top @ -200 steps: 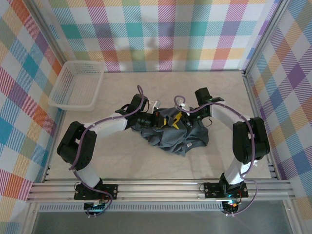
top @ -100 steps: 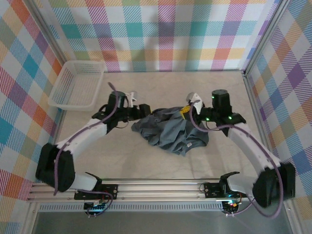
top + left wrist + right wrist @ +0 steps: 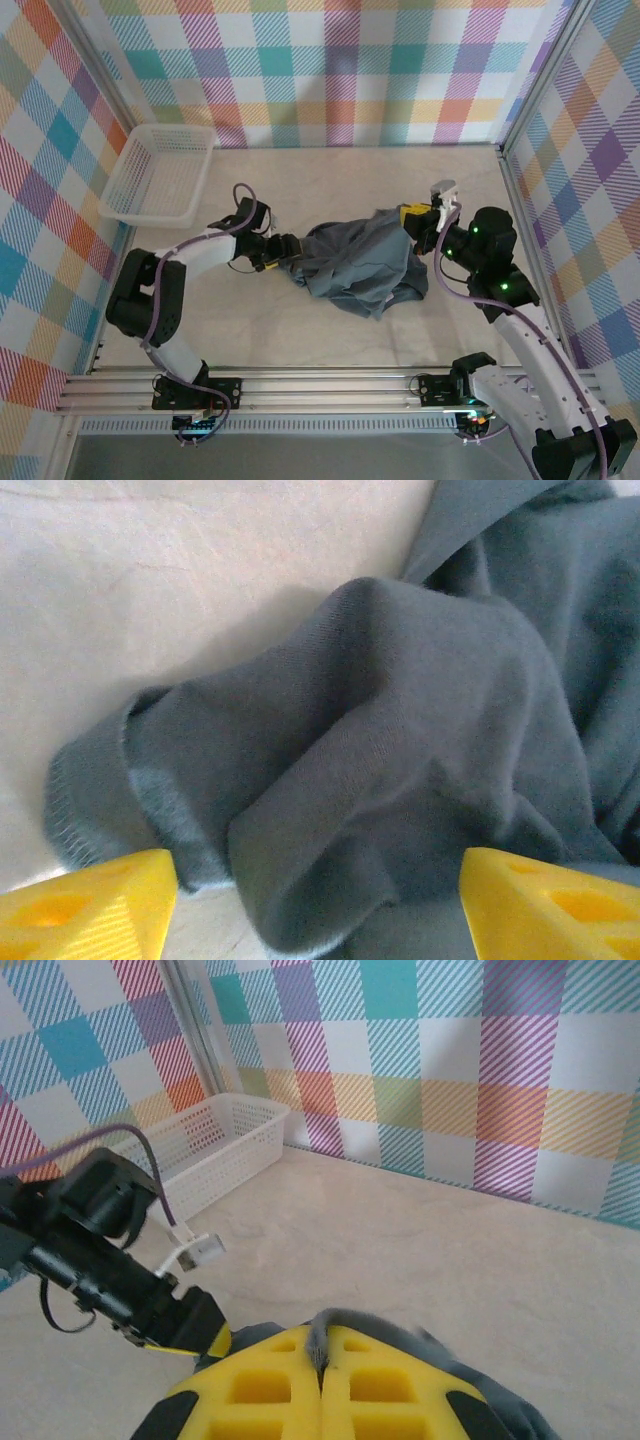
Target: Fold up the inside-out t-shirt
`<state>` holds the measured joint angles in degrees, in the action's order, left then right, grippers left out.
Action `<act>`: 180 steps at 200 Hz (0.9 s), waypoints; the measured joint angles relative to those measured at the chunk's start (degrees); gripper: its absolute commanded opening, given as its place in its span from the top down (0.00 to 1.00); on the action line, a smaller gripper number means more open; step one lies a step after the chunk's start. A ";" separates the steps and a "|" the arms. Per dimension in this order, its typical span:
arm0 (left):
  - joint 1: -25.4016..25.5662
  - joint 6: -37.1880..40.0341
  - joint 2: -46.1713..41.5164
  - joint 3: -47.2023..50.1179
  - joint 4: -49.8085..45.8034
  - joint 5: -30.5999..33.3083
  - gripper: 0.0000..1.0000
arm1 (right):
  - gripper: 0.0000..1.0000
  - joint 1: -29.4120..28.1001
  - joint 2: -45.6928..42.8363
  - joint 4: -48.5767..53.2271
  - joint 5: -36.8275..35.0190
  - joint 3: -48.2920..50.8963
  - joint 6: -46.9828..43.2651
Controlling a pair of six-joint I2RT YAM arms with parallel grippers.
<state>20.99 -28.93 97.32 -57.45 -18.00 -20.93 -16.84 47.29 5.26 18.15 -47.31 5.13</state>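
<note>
I should next lift the thin hem in my right gripper, carry it outward over the bare far tabletop and release it, because the t-shirt lies crumpled.
The inside-out t-shirt lies crumpled in a slate blue-grey heap at mid-table. My left gripper is low at the heap's left edge and open. In the left wrist view its yellow fingertips stand wide apart, and a rounded fold of the t-shirt bulges between them, touching neither. My right gripper sits at the heap's far right corner. In the right wrist view the right gripper is shut on a thin hem of the t-shirt, which pokes up between the yellow pads.
A white mesh basket stands at the far left of the table, also seen as the basket in the right wrist view. Checked walls close in the back and both sides. An aluminium rail runs along the near edge.
My left gripper has opened, let go of the shirt and drawn back to its left edge. My right gripper has shut on the hem and pulled it right and up.
</note>
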 measured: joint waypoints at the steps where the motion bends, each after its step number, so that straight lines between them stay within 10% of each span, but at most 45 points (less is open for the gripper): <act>1: 0.04 -0.17 0.26 -0.07 0.07 0.07 0.33 | 1.00 0.00 0.04 0.04 0.00 -0.07 0.15; 23: 0.37 -0.92 3.82 -1.05 0.17 0.76 0.52 | 1.00 0.00 1.42 1.81 -1.33 -2.78 4.17; 39: 0.35 -0.92 6.51 -3.13 -0.70 1.05 1.00 | 1.00 0.00 2.60 3.37 -3.91 -6.23 7.61; 80: -2.21 -0.42 4.59 -7.65 -4.98 2.89 1.00 | 1.00 0.00 8.00 7.74 -13.35 -22.82 14.60; 180: -6.51 4.00 -30.58 -47.34 -16.48 12.92 1.00 | 1.00 0.00 13.38 9.92 -31.52 -59.36 15.32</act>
<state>14.48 -24.93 66.74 -104.79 -34.48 -8.01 -16.84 60.66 15.18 -13.37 -106.67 20.45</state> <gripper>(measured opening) 0.056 0.047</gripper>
